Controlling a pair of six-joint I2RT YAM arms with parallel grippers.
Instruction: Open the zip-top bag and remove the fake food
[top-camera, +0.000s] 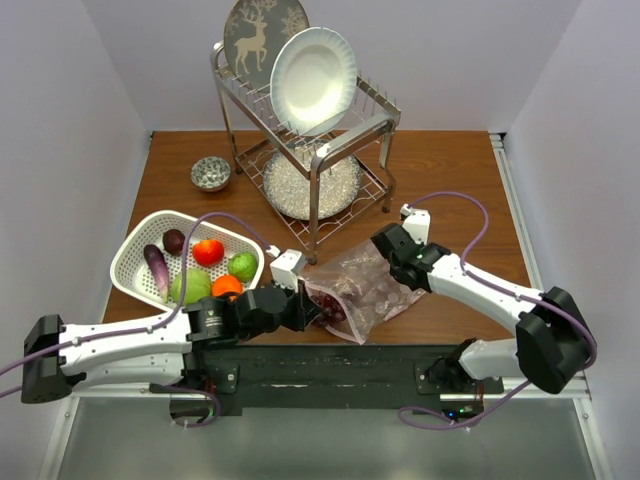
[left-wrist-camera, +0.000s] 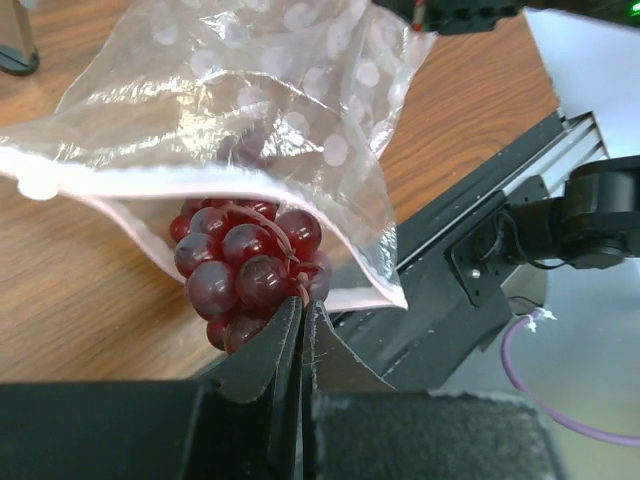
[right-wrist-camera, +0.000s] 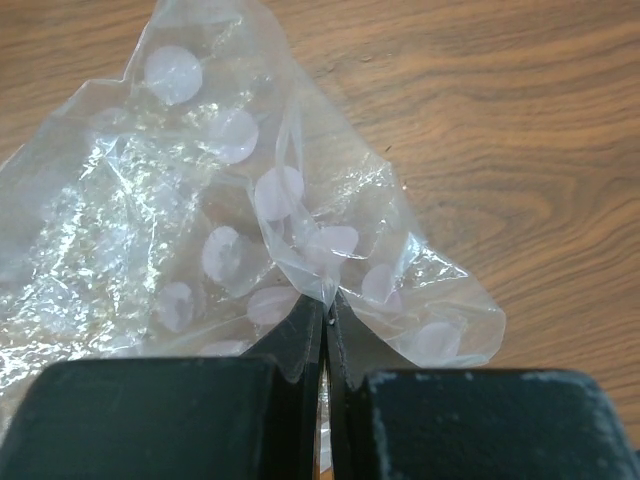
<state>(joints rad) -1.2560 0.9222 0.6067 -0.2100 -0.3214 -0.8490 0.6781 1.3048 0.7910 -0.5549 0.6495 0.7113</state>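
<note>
I will next swing my left gripper to the left in the top view, over the basket's gap beside the red fruit, where other food lies, and let go of the grapes.
The clear zip-top bag with pale dots lies on the wooden table between my arms, its pink zip edge open toward the left arm. My left gripper is shut on the stem of the purple grapes, which sit in the bag's mouth. My right gripper is shut on a pinched fold of the bag at its far end. Other fake food lies in the white basket: a green cabbage, lime, orange fruit, red fruit and dark purple pieces.
A metal dish rack with plates stands behind the bag. A small patterned bowl sits at the back left. The black base rail runs along the near table edge, close to the bag's mouth.
</note>
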